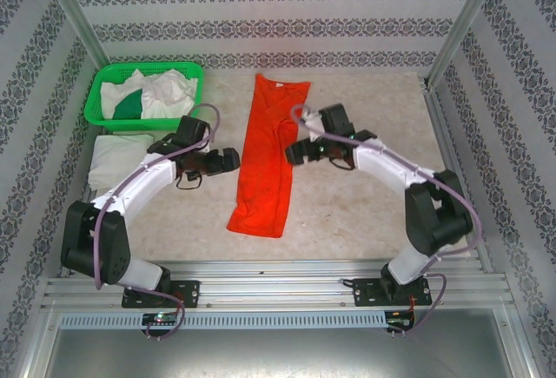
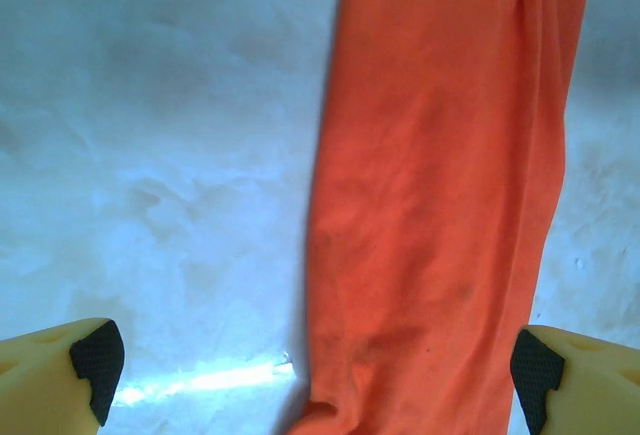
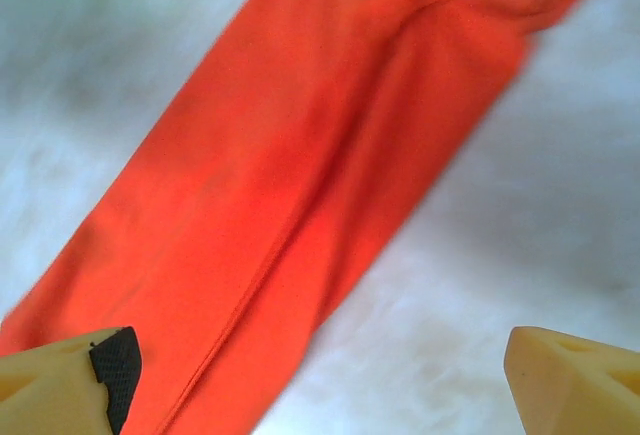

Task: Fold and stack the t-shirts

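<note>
My right gripper will next pull back toward the base and turn. Then it will lower its open fingers on both sides of the orange-red t-shirt's near hem.
An orange-red t-shirt (image 1: 269,156) lies on the table as a long narrow strip, folded lengthwise, running from the back toward the front. My left gripper (image 1: 233,160) hovers at the strip's left edge, open and holding nothing; in the left wrist view the orange cloth (image 2: 440,205) lies below and between its spread fingertips (image 2: 98,360). My right gripper (image 1: 294,154) is at the strip's right edge, open and holding nothing, with the orange cloth (image 3: 290,185) under its left fingertip (image 3: 118,367). A folded white t-shirt (image 1: 117,159) lies at the left. White and dark green t-shirts (image 1: 148,96) are heaped in the basket.
A green plastic mesh basket (image 1: 193,72) stands at the back left. Patterned walls and metal posts (image 1: 74,9) enclose the table. An aluminium rail (image 1: 278,282) runs along the front edge by the arm bases. Bare tabletop (image 1: 373,213) lies right of the orange strip.
</note>
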Controlling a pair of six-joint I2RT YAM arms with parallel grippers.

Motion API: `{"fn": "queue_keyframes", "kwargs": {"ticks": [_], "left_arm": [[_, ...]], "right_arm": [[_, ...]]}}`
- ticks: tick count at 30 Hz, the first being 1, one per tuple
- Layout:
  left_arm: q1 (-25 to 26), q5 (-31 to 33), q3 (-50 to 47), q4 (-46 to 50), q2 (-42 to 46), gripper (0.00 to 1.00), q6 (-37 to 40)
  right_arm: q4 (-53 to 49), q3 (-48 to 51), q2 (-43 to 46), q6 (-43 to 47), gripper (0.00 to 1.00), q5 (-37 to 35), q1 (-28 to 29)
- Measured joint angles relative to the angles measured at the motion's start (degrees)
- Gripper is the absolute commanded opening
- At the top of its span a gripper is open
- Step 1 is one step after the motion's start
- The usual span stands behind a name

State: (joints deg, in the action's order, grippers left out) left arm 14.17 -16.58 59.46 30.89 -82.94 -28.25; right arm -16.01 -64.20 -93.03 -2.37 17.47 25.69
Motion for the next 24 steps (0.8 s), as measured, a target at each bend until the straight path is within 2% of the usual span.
{"fn": "queue_keyframes", "kwargs": {"ticks": [6,11,16,24], "left_arm": [[-7.0,-3.6,0.0,-1.6,0.3,1.0,0.0],[-7.9,-5.8,-0.3,-2.7,0.3,1.0,0.4],[-9.0,-7.0,-1.5,-3.1,0.7,1.0,0.6],[-9.9,-7.4,-2.7,-3.1,3.4,1.0,0.9]], "right_arm": [[-0.4,3.6,5.2,12.1,0.88,1.3,14.5],[-3.7,2.3,2.5,19.0,0.86,-0.8,24.2],[-6.8,-0.4,-4.1,24.4,0.82,-4.5,28.7],[-8.6,-1.9,-10.6,28.3,0.74,-6.6,32.3]]}}
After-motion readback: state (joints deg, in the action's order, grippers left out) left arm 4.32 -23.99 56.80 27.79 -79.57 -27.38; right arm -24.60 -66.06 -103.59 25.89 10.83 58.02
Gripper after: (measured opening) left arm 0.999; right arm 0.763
